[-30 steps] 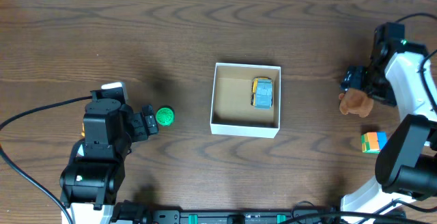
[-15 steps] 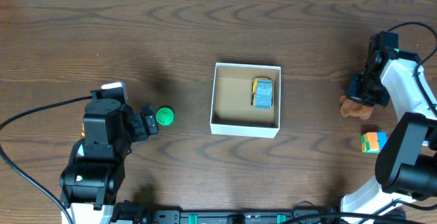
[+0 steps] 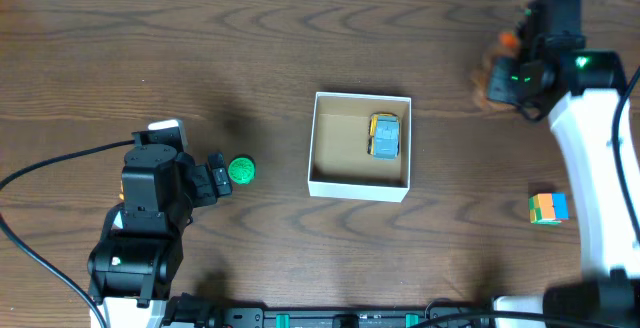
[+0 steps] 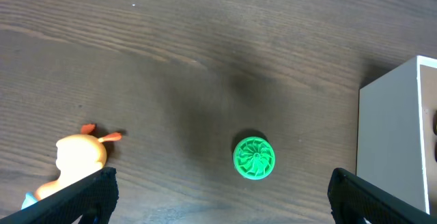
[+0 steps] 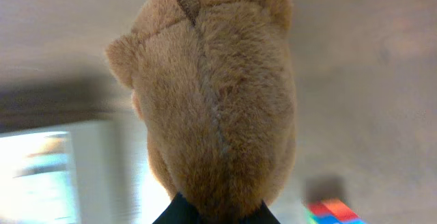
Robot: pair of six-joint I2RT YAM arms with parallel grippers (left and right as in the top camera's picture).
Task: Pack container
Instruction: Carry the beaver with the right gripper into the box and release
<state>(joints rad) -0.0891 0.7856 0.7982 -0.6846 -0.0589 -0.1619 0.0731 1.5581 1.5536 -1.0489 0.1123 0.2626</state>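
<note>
The right gripper should next swing past the toy car [image 3: 385,136] and lower the plush toy on the side of the green disc, because the bottom of the container is bare there.
The container [image 3: 358,189], a shallow white box with a tan inside, sits mid-table and holds a blue and yellow toy car [image 3: 385,136]. My right gripper [image 3: 518,72] hangs at the far right, shut on a brown plush toy [image 3: 490,78]. In the right wrist view the plush toy [image 5: 212,101] fills the frame and hides most of my right gripper [image 5: 218,217]. My left gripper [image 3: 216,179] stands open beside a green disc [image 3: 241,171]. In the left wrist view the disc [image 4: 255,158] lies just ahead of the open left gripper [image 4: 222,203], apart from both fingers.
A multicoloured block [image 3: 547,208] lies near the right front of the table. A yellow-orange duck toy [image 4: 78,157] rests beside my left finger. The container's white wall [image 4: 399,135] rises to the right of the green disc.
My right gripper has shut on the brown plush toy, lifted it off the table and carried it toward the back. The left arm has not moved.
</note>
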